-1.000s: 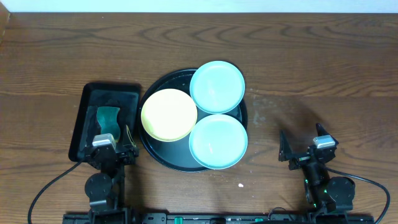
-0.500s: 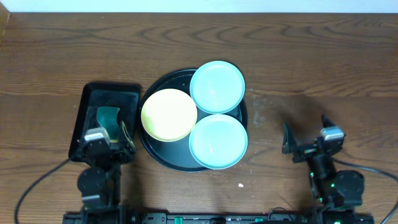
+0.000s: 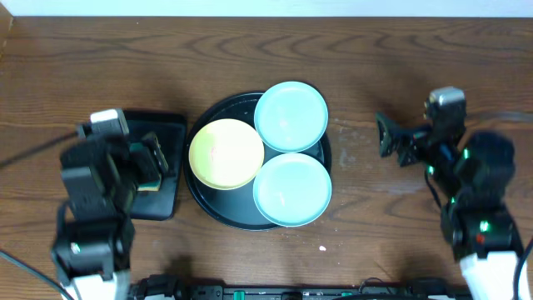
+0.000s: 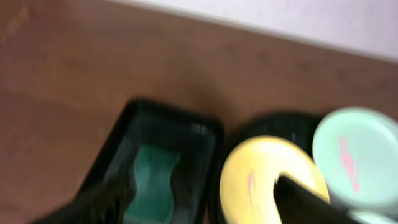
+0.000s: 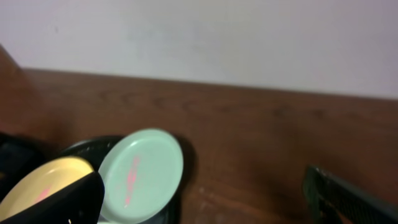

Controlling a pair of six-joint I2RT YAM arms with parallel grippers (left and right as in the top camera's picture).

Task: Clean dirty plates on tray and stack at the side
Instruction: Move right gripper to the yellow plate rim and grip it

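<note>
I need to move my right gripper to the left in the overhead view and down onto the yellow plate's rim (image 3: 261, 148) (image 5: 91, 167) by the turquoise plates, because that plate is smeared.
Three plates lie on the round black tray (image 3: 215, 211). The pale yellow plate (image 3: 226, 153) is at the left, one turquoise plate (image 3: 291, 116) at the back, another turquoise plate (image 3: 291, 189) at the front. The yellow plate (image 4: 261, 180) and the back turquoise plate (image 5: 142, 174) carry reddish smears. My left gripper (image 3: 151, 162) is open and empty, above the sponge tray, left of the round tray. My right gripper (image 3: 391, 142) is open and empty, above bare table to the right of the round tray.
A black rectangular sponge tray (image 3: 171, 125) holds a green sponge (image 4: 151, 182), at the left of the round tray. A small white crumb (image 3: 323, 247) lies on the wooden table near the front. A pale wall runs along the table's far edge.
Both arms have risen from the front edge and moved toward the back. The left gripper now hangs over the sponge tray, the right beside the round tray. The plates have not moved.
</note>
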